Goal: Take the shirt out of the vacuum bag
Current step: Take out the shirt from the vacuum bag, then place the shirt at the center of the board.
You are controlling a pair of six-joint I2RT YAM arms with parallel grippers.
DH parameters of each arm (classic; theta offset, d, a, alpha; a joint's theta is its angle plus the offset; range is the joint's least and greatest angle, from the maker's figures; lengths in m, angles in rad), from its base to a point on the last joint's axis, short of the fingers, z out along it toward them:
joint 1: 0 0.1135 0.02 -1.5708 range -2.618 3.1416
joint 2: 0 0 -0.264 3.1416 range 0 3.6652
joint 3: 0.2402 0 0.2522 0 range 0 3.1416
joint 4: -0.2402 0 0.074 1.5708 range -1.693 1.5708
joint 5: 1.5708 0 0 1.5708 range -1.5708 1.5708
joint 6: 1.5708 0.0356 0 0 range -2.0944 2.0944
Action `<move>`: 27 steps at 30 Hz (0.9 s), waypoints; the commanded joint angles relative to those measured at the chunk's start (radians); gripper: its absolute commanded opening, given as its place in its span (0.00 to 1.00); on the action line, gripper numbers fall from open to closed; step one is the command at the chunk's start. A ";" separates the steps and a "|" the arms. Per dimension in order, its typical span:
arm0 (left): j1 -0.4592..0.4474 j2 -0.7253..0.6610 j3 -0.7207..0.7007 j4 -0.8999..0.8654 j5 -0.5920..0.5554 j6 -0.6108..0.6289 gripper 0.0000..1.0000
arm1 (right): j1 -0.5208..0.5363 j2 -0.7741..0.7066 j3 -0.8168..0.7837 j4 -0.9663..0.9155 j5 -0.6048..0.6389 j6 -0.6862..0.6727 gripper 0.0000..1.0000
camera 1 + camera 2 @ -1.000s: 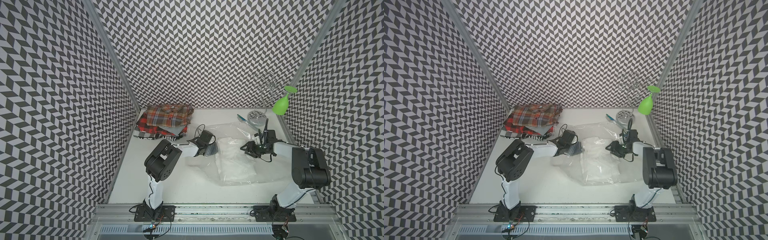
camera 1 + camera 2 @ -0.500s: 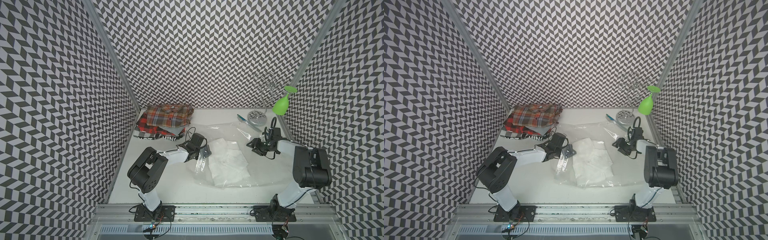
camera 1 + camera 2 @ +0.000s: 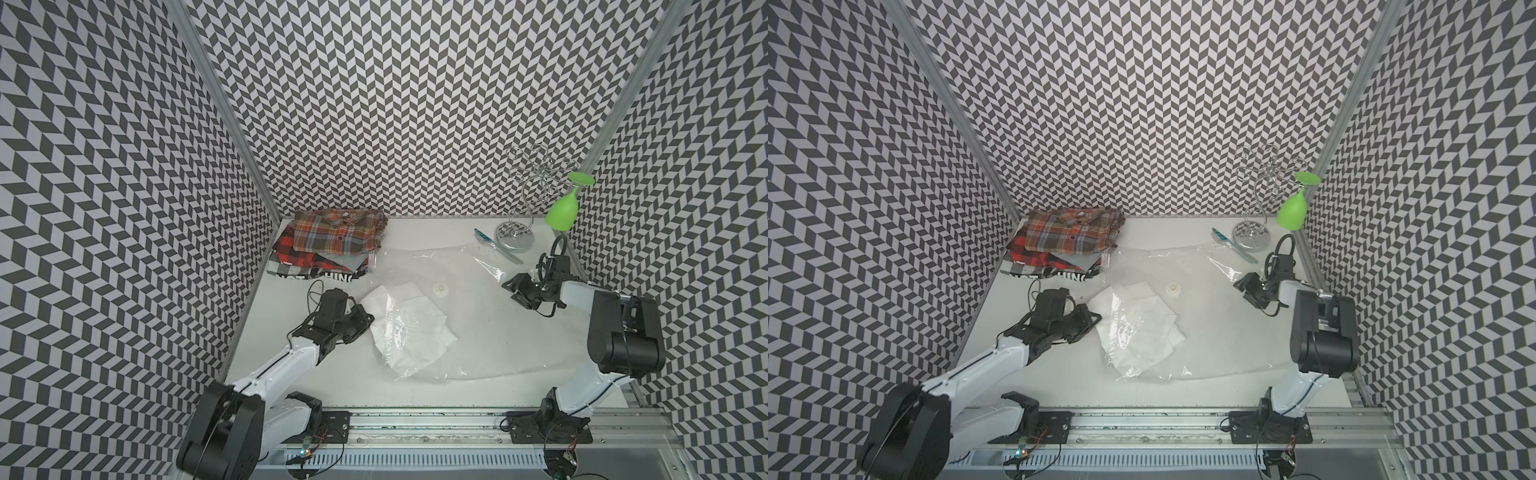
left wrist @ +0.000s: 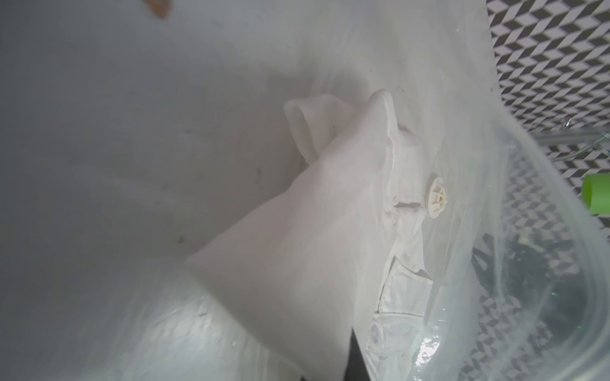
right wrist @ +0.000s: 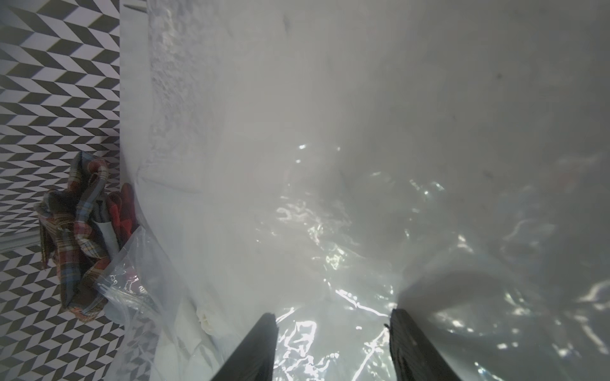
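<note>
My left gripper should move away from the bag (image 3: 478, 332) next and let go of the shirt on the bare tabletop, because that clear space is behind the gripper, opposite the film.
The vacuum bag (image 3: 478, 332) (image 3: 1217, 332) lies flat and crinkled across the middle of the table, its round white valve (image 3: 439, 288) (image 4: 436, 197) facing up. The white folded shirt (image 3: 409, 328) (image 3: 1138, 320) (image 4: 297, 247) sits at the bag's left end, mostly under the clear film. My left gripper (image 3: 368, 322) (image 3: 1096, 318) (image 4: 330, 372) is shut on the shirt's left edge. My right gripper (image 3: 513, 286) (image 3: 1246, 284) (image 5: 333, 346) is at the bag's right edge, its fingers (image 5: 257, 349) apart over the shiny plastic (image 5: 330, 264).
A pile of plaid shirts (image 3: 332, 237) (image 5: 79, 231) sits at the back left corner. At the back right stands a chrome rack (image 3: 515, 239) with a green glass (image 3: 562, 212) hanging from it, and a blue utensil (image 3: 494, 245) lies beside its base.
My left gripper has drawn back to the left and toward the front, dragging the shirt left inside the bag. The right gripper has shifted slightly right, toward the bag's edge.
</note>
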 commanded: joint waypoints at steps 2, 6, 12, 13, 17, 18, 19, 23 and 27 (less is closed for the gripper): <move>0.160 -0.239 -0.095 -0.160 0.020 -0.114 0.00 | -0.011 0.057 0.004 0.001 0.046 0.030 0.57; 0.348 -0.381 -0.127 -0.282 0.027 -0.164 0.00 | -0.017 0.085 0.023 0.025 0.020 0.045 0.57; 0.685 -0.392 -0.051 -0.416 0.058 -0.068 0.00 | -0.018 0.141 0.048 0.075 -0.022 0.077 0.56; 0.700 -0.391 -0.041 -0.415 0.045 -0.065 0.00 | -0.018 0.152 0.055 0.082 -0.033 0.083 0.56; 0.734 -0.363 0.004 -0.444 -0.021 -0.034 0.00 | -0.018 0.185 0.075 0.085 -0.049 0.085 0.56; 0.741 -0.363 0.022 -0.488 -0.072 -0.016 0.00 | -0.018 0.192 0.081 0.082 -0.053 0.082 0.56; 0.754 -0.364 0.034 -0.522 -0.102 -0.007 0.00 | -0.018 0.197 0.090 0.074 -0.053 0.075 0.56; 0.780 -0.345 0.049 -0.562 -0.078 -0.005 0.13 | -0.019 0.207 0.103 0.077 -0.066 0.068 0.57; 0.780 -0.301 0.164 -0.624 -0.128 0.045 0.74 | -0.019 0.229 0.122 0.082 -0.090 0.072 0.57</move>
